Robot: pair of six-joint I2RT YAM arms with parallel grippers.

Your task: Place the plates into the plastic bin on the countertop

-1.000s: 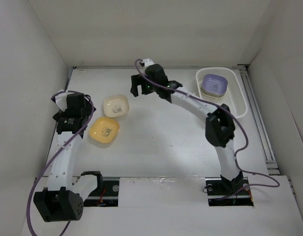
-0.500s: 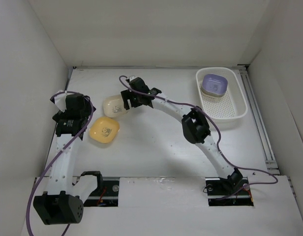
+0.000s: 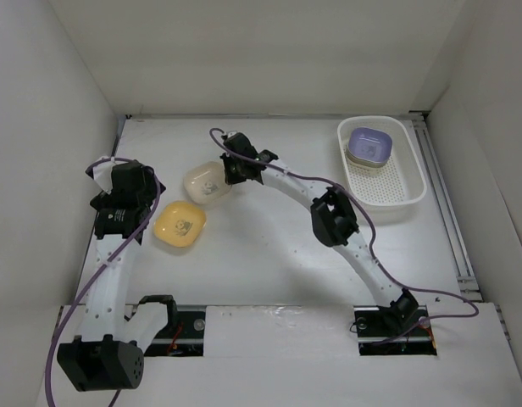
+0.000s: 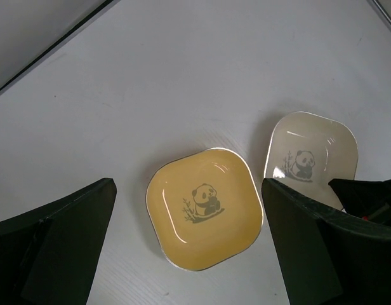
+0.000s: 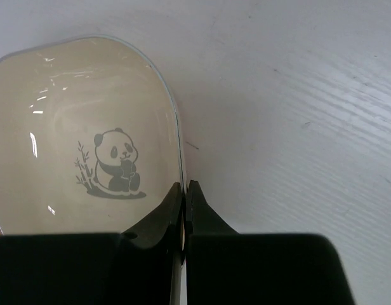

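The robot's right gripper should lift the cream plate [image 3: 204,182] and lower it onto the purple plate [image 3: 369,144] in the bin, because other plates are already stacked there.
A cream plate [image 3: 204,182] [image 5: 81,133] with a panda picture lies left of centre on the countertop [image 3: 269,246]. My right gripper [image 3: 230,175] [image 5: 185,185] is shut on its right rim, one finger inside the dish and one outside. A yellow-orange plate [image 3: 180,225] [image 4: 205,216] lies just in front of it. My left gripper [image 3: 123,203] [image 4: 186,244] hovers open above the yellow plate, fingers wide on either side. The white plastic bin [image 3: 397,182] stands at the back right with a purple plate [image 3: 369,144] on top of other plates inside.
White walls close in the countertop on the left, back and right. A metal rail [image 3: 452,229] runs along the right edge beside the bin. The cream plate [image 4: 310,159] and the right gripper's tip [image 4: 373,197] show at the right of the left wrist view.
My right arm moved slightly from near the cream plate, came down and shut on its right rim. The left arm stayed put and open.
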